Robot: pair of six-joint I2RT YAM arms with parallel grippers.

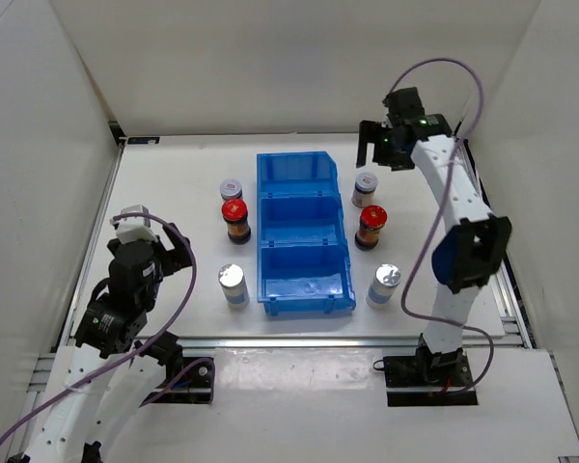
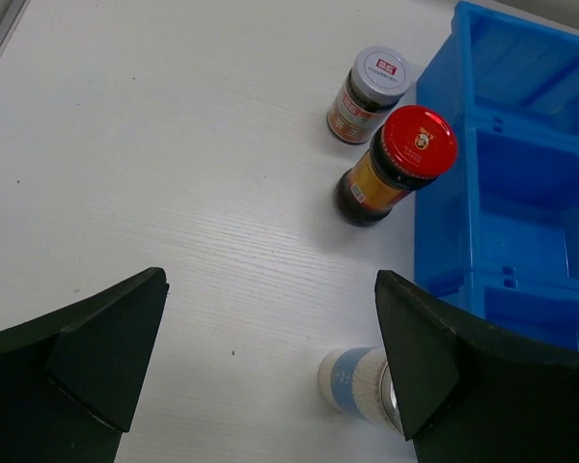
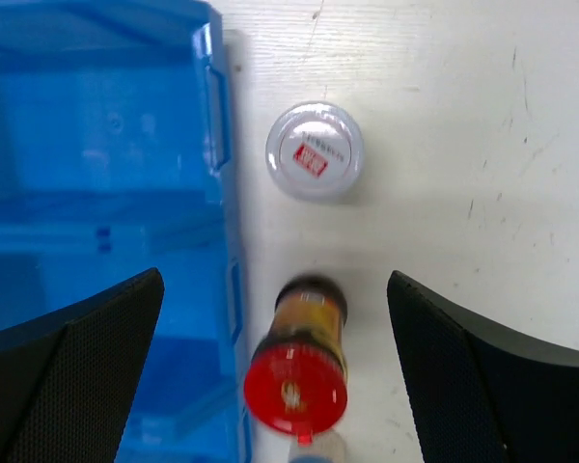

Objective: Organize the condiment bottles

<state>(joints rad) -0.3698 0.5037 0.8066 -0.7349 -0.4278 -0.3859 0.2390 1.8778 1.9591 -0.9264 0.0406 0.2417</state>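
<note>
The printed-lid bottle is below my right gripper, which will move down to it next. The open fingers will go down around its cap (image 1: 366,181), one of them into the gap next to the blue bin (image 1: 302,289).
Six condiment bottles stand on the white table beside a blue bin (image 1: 302,289). Left of it are a printed-lid bottle (image 1: 232,188) (image 2: 372,89), a red-capped dark jar (image 1: 235,220) (image 2: 399,162) and a silver-capped bottle (image 1: 233,285) (image 2: 355,384). Right of it are a printed-lid bottle (image 1: 366,188) (image 3: 315,152), a red-capped jar (image 1: 372,227) (image 3: 299,371) and a silver-capped bottle (image 1: 384,285). My left gripper (image 1: 174,247) (image 2: 270,280) is open and empty, near-left of the left silver-capped bottle. My right gripper (image 1: 381,147) (image 3: 275,287) hangs open above the right printed-lid bottle and red jar.
The blue bin (image 2: 521,193) (image 3: 96,193) has three compartments in a row from far to near, all holding nothing. White walls close in the table on the left, back and right.
</note>
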